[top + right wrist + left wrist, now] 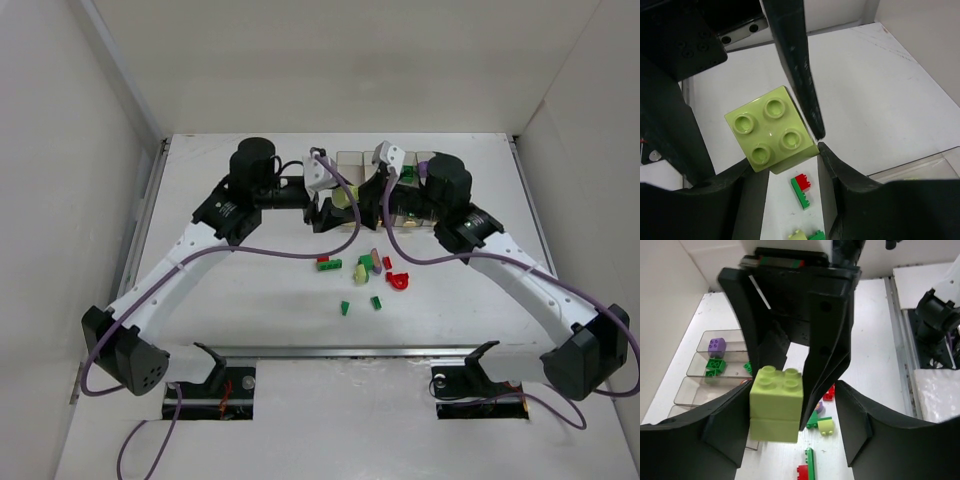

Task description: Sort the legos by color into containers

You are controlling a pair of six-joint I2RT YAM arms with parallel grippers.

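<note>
I need to pull my right gripper away from the left gripper and tip it down to release over the end container (pixel 921 172), because purple and green bricks are in the others.
A pale yellow-green lego (pixel 771 130), two bricks stacked, hangs above the table with my right gripper (pixel 785 160) shut on it. In the left wrist view this lego (pixel 776 407) leans on one finger of my left gripper (pixel 792 405), which stands open around it and one right finger. From above, both grippers meet at the lego (pixel 343 200) in front of the containers (pixel 352 160). The containers (pixel 695 375) hold a purple brick (pixel 716 345) and green bricks (pixel 715 365). Loose legos (pixel 362 270) lie on the table below.
A red-and-green clump (pixel 801 190) lies under the grippers. A red brick (pixel 397 280) and two small green bricks (pixel 344 307) sit nearer the arm bases. White walls close in the table on three sides, and a metal rail (pixel 340 352) runs along its near edge.
</note>
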